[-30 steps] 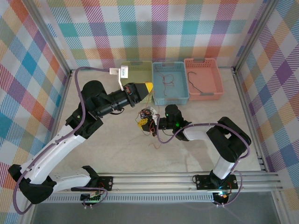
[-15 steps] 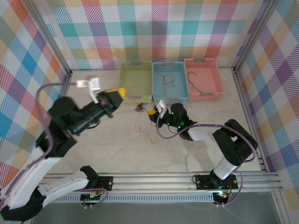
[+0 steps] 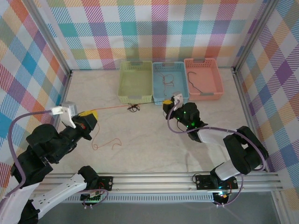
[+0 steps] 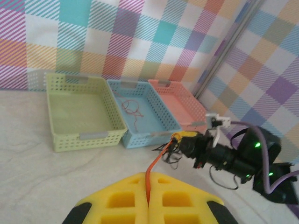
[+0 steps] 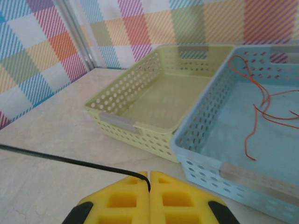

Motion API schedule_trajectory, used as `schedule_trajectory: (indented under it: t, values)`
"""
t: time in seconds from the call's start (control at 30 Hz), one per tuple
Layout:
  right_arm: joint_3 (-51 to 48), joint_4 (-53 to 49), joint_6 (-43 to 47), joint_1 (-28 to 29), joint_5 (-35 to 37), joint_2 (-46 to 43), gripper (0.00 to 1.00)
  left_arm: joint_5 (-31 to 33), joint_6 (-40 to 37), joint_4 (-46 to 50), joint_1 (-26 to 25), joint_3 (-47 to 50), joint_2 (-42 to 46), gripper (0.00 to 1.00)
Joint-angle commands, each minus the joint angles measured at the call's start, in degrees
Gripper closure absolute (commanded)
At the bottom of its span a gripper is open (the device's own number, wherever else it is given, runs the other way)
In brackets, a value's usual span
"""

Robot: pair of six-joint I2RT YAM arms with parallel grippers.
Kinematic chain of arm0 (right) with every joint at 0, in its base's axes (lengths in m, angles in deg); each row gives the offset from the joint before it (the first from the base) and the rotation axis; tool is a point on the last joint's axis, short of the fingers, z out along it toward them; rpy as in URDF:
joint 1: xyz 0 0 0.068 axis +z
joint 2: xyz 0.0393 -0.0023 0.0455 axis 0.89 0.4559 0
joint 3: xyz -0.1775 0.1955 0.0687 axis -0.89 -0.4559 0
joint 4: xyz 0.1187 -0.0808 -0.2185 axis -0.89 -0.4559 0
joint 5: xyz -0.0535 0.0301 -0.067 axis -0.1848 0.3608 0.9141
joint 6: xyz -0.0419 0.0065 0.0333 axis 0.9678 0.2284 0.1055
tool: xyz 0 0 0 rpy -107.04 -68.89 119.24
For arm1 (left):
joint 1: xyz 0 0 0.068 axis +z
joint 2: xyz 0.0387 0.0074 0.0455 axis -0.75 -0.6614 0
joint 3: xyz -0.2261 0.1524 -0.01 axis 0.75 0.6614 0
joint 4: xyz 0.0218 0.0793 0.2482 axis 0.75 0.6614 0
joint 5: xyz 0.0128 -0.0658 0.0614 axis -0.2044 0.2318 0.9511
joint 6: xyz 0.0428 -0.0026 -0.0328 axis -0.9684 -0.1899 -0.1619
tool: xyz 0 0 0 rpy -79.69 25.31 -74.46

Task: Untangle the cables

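My left gripper should next go down and come in toward the dark knot, then let go of the red-orange cable, because that knot lies lower, toward my right gripper.
The cables are stretched in a taut line between my two grippers in the top view, with a small dark knot just in front of the green basket. My left gripper is shut on the red-orange cable, which runs from the fingertips up to the knot. A loose red tail curls on the table below it. My right gripper is shut on a black cable that leaves its fingertips leftwards.
Three baskets stand in a row at the back: green, blue with a red wire inside, and pink with a black wire. The right wrist sits close to the blue basket's front wall.
The grippers have pulled apart: left swung far left and nearer, right went back and right. The bundled tangle has drawn out into a taut line with a small knot.
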Motion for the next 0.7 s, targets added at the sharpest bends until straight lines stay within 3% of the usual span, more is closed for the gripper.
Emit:
schedule_trajectory:
  t: [0.0, 0.17, 0.27, 0.37, 0.67]
  values:
    - [-3.31, -7.02, -5.18, -4.62, 14.68, 0.21, 1.00, 6.99, -1.80, -4.58, 0.04, -2.49, 5.05, 1.00]
    - [-4.54, -6.55, -7.57, -6.26, 15.95, -0.37, 1.00, 6.35, -1.24, -3.47, 0.01, -0.68, 6.03, 1.00]
    - [-4.99, -3.33, -6.54, -6.75, 11.14, -0.11, 1.00, 3.95, 0.58, -3.54, 0.01, 1.73, 5.58, 1.00]
    - [-3.51, -3.14, -4.75, -6.25, 3.91, 0.10, 1.00, -2.16, 4.79, -7.55, 0.04, 8.19, 4.43, 1.00]
    - [0.65, -16.97, 0.88, -3.39, 1.12, -5.79, 1.00, -9.34, 17.60, -25.56, 0.24, 33.55, -4.34, 1.00]
